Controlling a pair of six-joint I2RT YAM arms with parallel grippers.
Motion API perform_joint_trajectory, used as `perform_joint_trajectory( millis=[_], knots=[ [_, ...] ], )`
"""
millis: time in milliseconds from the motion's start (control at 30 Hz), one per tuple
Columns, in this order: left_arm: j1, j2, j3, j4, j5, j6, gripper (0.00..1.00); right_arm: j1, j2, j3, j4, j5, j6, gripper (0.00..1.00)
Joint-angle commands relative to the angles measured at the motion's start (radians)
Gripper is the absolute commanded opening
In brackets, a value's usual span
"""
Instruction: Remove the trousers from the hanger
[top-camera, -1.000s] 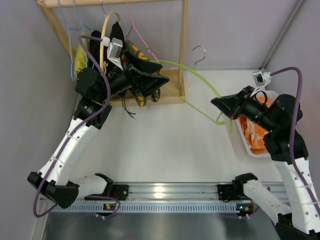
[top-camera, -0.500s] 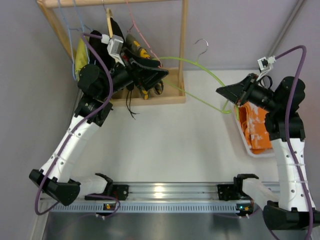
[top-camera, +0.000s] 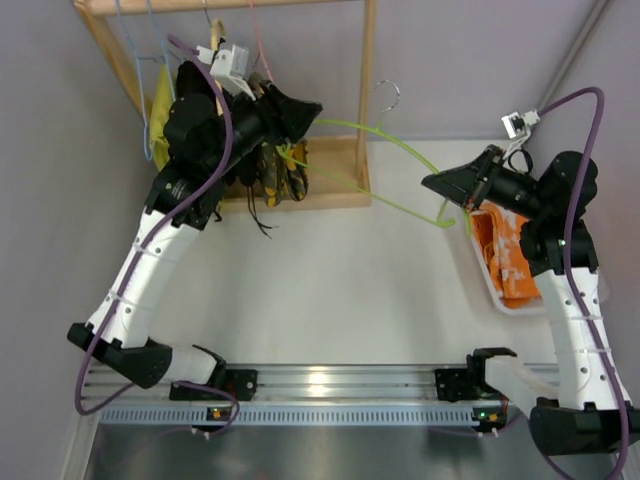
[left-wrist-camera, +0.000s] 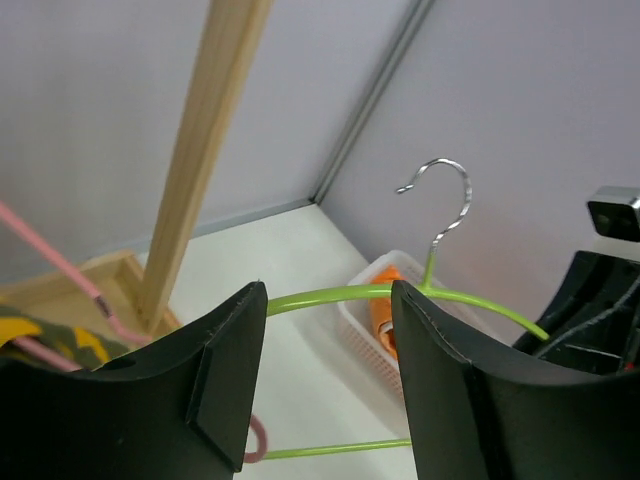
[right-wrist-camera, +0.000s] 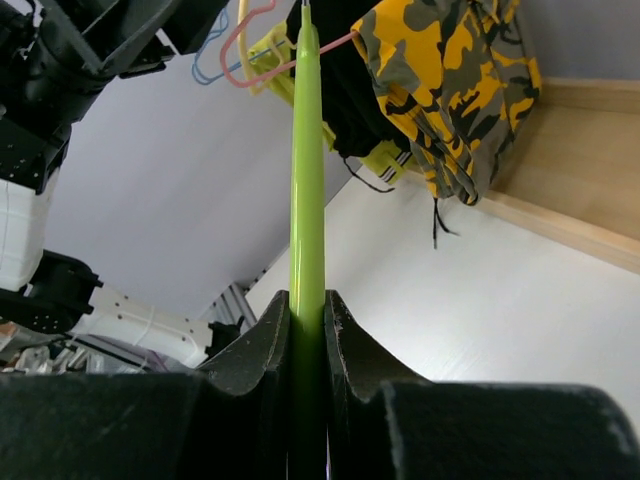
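Note:
My right gripper rises outward toward the rack's top bar (top-camera: 290, 2) next and releases the hanger there, since that bar lies above and outward of my gripper.
The lime-green hanger (top-camera: 400, 150) hangs in the air between the wooden rack and the right arm, its metal hook (top-camera: 388, 95) pointing up. My right gripper (top-camera: 440, 188) is shut on the hanger's right end; in the right wrist view its jaws (right-wrist-camera: 306, 300) pinch the green bar (right-wrist-camera: 306, 150). My left gripper (top-camera: 305, 110) is at the hanger's left end, open. In the left wrist view the green arch (left-wrist-camera: 490, 308) runs just beyond its fingertips (left-wrist-camera: 328, 300), unclamped. The orange trousers (top-camera: 505, 250) lie in the white basket (top-camera: 495, 297), off the hanger.
The wooden rack (top-camera: 367, 100) stands at the back left with a yellow-and-black camouflage garment (top-camera: 280, 170), a pink wire hanger (left-wrist-camera: 60, 270) and other hangers on it. The basket sits at the table's right edge under the right arm.
My left gripper has moved level toward the rack and its jaws have narrowed. The right arm has raised the hanger slightly, keeping its grip.

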Motion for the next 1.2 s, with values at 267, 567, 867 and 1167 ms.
perform_joint_trajectory(
  millis=[267,567,867,1167],
  knots=[
    [0.215,-0.050,-0.030,-0.126,-0.073,-0.117,0.59,0.115,0.052,0.000,0.165,0.025,0.016,0.00],
    [0.215,0.025,0.050,-0.190,-0.112,-0.063,0.57,0.119,0.055,-0.001,0.165,0.020,0.016,0.00],
    [0.215,0.105,0.119,-0.189,-0.089,-0.095,0.19,0.124,0.058,0.002,0.142,0.022,-0.005,0.00],
    [0.249,0.063,0.069,-0.189,-0.101,-0.083,0.00,0.034,0.052,0.052,0.176,-0.035,0.048,0.00]
  ],
)
